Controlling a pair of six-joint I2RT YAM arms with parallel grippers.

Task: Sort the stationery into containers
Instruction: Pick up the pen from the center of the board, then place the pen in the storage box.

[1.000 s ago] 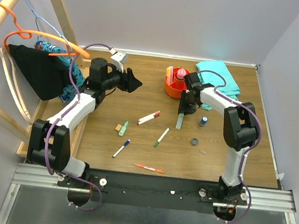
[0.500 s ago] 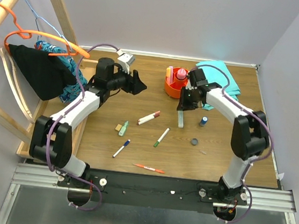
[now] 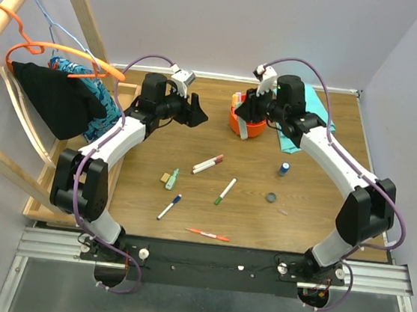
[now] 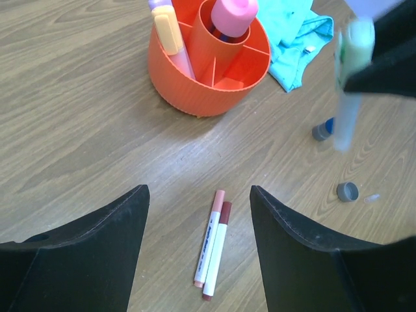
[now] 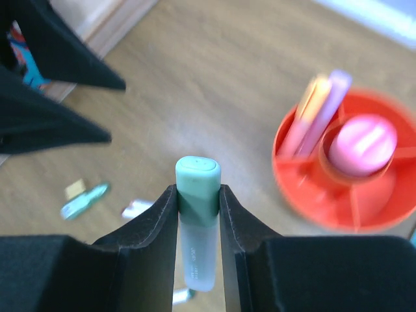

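Note:
I should move my right gripper outward over a section of the orange tub (image 3: 236,109), then lower the highlighter beside the other highlighters already standing there.
The round orange tub (image 3: 236,123) stands at the back middle of the table, holding a pink glue bottle (image 4: 234,13) in its central cup and two highlighters (image 4: 168,29). My right gripper (image 5: 197,188) is shut on the cap of a pale green highlighter (image 5: 197,250), held in the air just beside the tub (image 5: 305,195). My left gripper (image 4: 197,195) hangs open and empty above two white markers (image 4: 214,244). Loose on the table lie a blue-capped bottle (image 3: 285,168), a dark disc (image 3: 271,197), several pens (image 3: 225,191), a small green highlighter (image 3: 172,178) and a tan eraser (image 3: 165,176).
A teal cloth (image 3: 312,107) lies to the right of the tub at the back right. A wooden rack with hangers and dark cloth (image 3: 49,96) fills the left side, beside a wooden tray (image 3: 129,90). A red pen (image 3: 208,234) lies near the front edge.
My right gripper has closed on the green highlighter, lifted it off the table and carried it back to the tub. The left gripper has moved right and farther back.

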